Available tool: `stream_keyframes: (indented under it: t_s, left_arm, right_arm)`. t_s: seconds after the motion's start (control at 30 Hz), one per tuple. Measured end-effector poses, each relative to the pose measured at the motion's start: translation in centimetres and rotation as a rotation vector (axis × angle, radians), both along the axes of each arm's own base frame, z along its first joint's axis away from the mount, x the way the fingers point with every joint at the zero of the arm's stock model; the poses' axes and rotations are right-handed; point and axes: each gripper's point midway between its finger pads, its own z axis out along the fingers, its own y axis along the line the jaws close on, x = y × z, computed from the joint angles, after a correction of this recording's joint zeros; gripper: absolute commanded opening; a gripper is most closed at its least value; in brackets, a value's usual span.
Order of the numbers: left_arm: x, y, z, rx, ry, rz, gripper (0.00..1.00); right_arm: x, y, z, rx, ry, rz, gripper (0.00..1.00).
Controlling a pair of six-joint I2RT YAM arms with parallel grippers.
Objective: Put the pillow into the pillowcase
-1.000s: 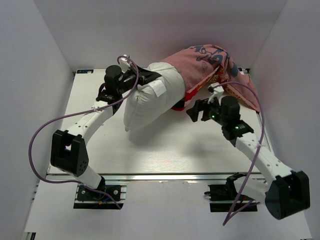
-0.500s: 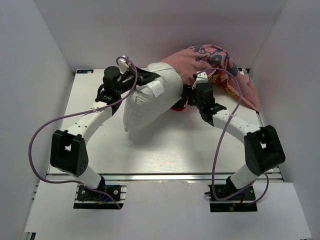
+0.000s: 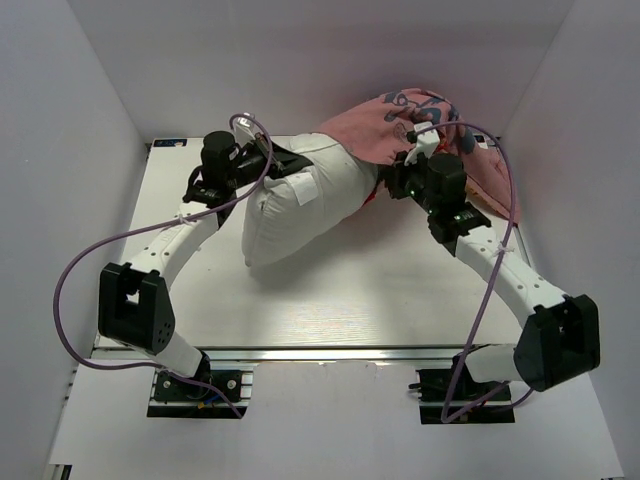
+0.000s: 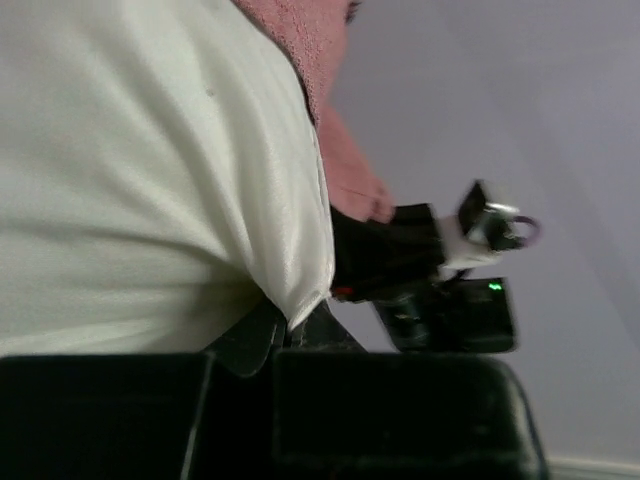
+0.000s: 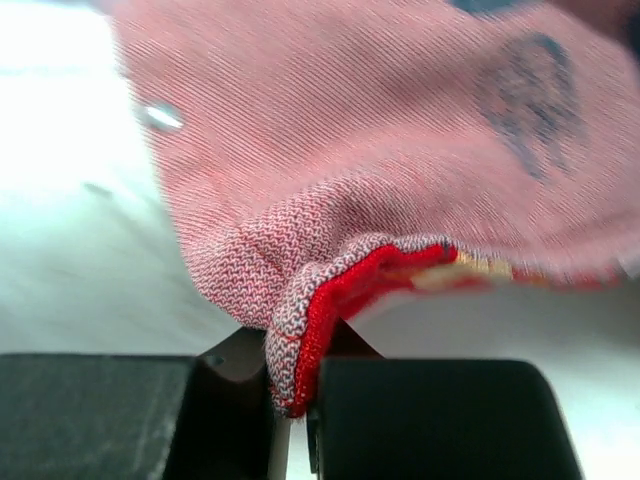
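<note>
Next, the left gripper should lower the pillow corner it holds, and let go only after the right gripper has brought the pillowcase over to it. This pillow corner is still outside the red pillowcase.
The plump white pillow lies across the middle of the table, its far end inside the red pillowcase at the back right. My left gripper is shut on a fold of the pillow at its far left edge; the pinched fabric corner shows between the jaws of that gripper. My right gripper is shut on the pillowcase's hem. In the right wrist view the red hem of the pillowcase is clamped between the jaws of the gripper.
White walls enclose the table on the left, back and right. The rest of the pillowcase is bunched against the back right corner. Purple cables loop off both arms.
My right arm swung in from the right to the pillowcase's opening and its gripper went from open to shut on the hem. The pillow shifted slightly left with the left gripper.
</note>
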Motion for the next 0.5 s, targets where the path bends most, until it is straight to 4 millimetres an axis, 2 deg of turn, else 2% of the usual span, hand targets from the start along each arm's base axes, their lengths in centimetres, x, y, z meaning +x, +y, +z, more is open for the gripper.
stream_keyframes:
  t_s: [0.13, 0.37, 0.43, 0.5]
  left_arm:
    - [-0.1, 0.4, -0.6, 0.129, -0.075, -0.019, 0.0]
    - [-0.5, 1.2, -3.2, 0.263, -0.095, -0.03, 0.0]
    - [-0.9, 1.2, -3.6, 0.285, -0.091, -0.037, 0.0]
    - [-1.3, 1.4, -3.6, 0.301, -0.106, -0.031, 0.0]
  right_arm:
    - [-0.9, 3.9, 4.5, 0.051, 0.006, 0.108, 0.0]
    - [0.5, 13.3, 14.3, 0.168, -0.012, 0.267, 0.0]
    - [0.2, 15.5, 15.5, 0.174, 0.004, 0.301, 0.0]
    - [0.4, 17.1, 15.1, 0.173, 0.033, 0.318, 0.0]
